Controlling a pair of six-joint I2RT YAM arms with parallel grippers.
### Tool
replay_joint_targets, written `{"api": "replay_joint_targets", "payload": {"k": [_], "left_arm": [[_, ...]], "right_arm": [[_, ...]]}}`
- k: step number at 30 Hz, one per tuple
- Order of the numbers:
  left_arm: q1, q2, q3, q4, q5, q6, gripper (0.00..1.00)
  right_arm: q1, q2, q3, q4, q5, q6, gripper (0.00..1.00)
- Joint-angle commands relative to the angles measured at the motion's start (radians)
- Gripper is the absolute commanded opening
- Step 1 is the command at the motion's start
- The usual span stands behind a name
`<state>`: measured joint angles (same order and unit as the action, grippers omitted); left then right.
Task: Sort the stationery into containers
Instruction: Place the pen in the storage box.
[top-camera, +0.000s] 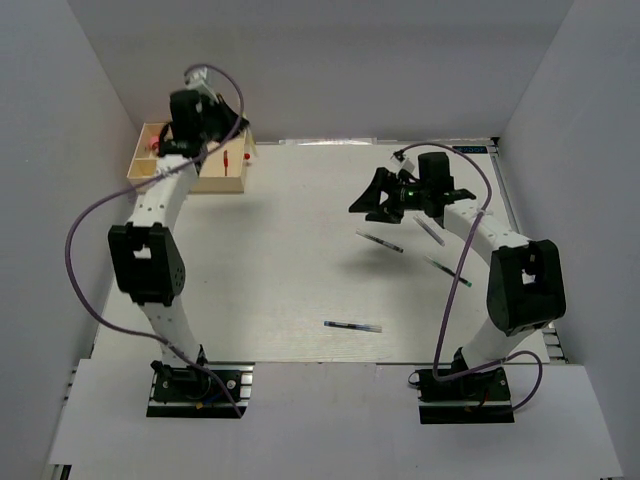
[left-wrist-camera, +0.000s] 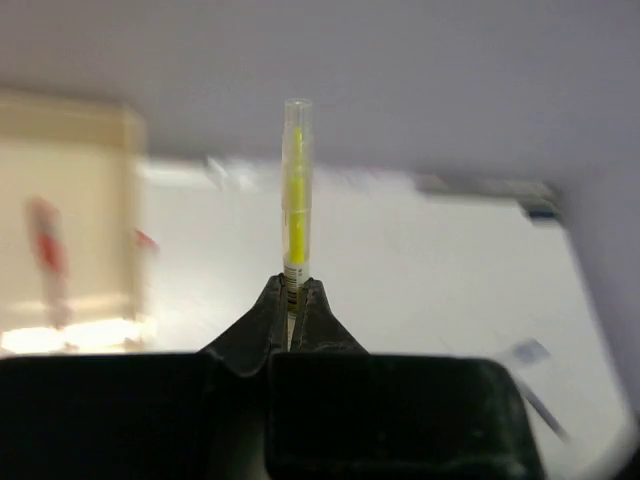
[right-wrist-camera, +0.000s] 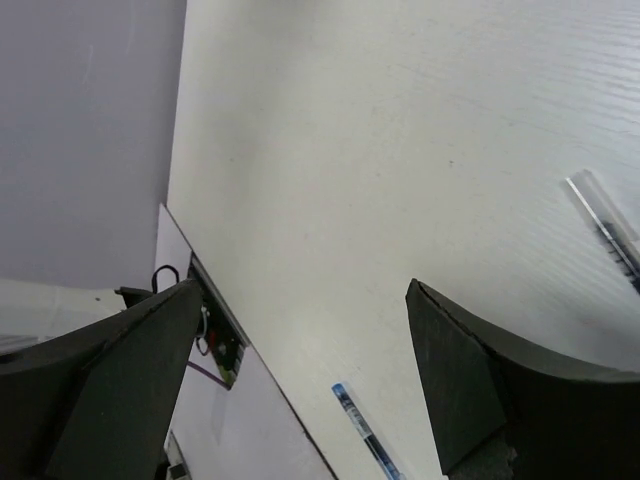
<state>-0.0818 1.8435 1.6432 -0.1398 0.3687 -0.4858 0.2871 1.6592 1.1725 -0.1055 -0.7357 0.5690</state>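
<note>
I will turn my left gripper toward the left in the left wrist view and lower it over the tray's larger section, where the red pen (top-camera: 228, 158) lies, before I open it.
The cream tray (top-camera: 222, 181) stands at the far left; a red pen (top-camera: 228, 158) lies in its larger compartment and something pink (top-camera: 152, 147) in a small one. My left gripper (top-camera: 196, 128) hovers over the tray, shut on a yellow-green pen (left-wrist-camera: 294, 190) that sticks straight out from its fingertips (left-wrist-camera: 294, 295). The tray (left-wrist-camera: 70, 150) and the red pen (left-wrist-camera: 45, 250) show blurred at the left of that view. My right gripper (top-camera: 385, 200) is open and empty above the table (right-wrist-camera: 304, 290). A blue pen (top-camera: 352, 326) (right-wrist-camera: 365, 435) lies near the front edge.
Three dark/clear pens lie near the right arm, the first (top-camera: 380, 243), the second (top-camera: 428, 230) and the third (top-camera: 447, 272); one shows in the right wrist view (right-wrist-camera: 605, 225). White walls enclose the table on the left, back and right.
</note>
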Motion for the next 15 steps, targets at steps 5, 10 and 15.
{"api": "replay_joint_targets", "payload": {"k": [5,10,15], "left_arm": [[0.126,0.255,0.385,-0.153,-0.330,0.424,0.00],[0.152,0.434,0.586,-0.159,-0.295,0.447,0.00],[0.143,0.503,0.566,-0.113,-0.317,0.483,0.00]], "right_arm": [[-0.028,-0.084,-0.034,0.009,0.007,-0.086,0.88],[-0.034,-0.088,-0.042,0.007,0.007,-0.104,0.88],[-0.035,-0.099,-0.079,0.024,0.024,-0.110,0.87]]}}
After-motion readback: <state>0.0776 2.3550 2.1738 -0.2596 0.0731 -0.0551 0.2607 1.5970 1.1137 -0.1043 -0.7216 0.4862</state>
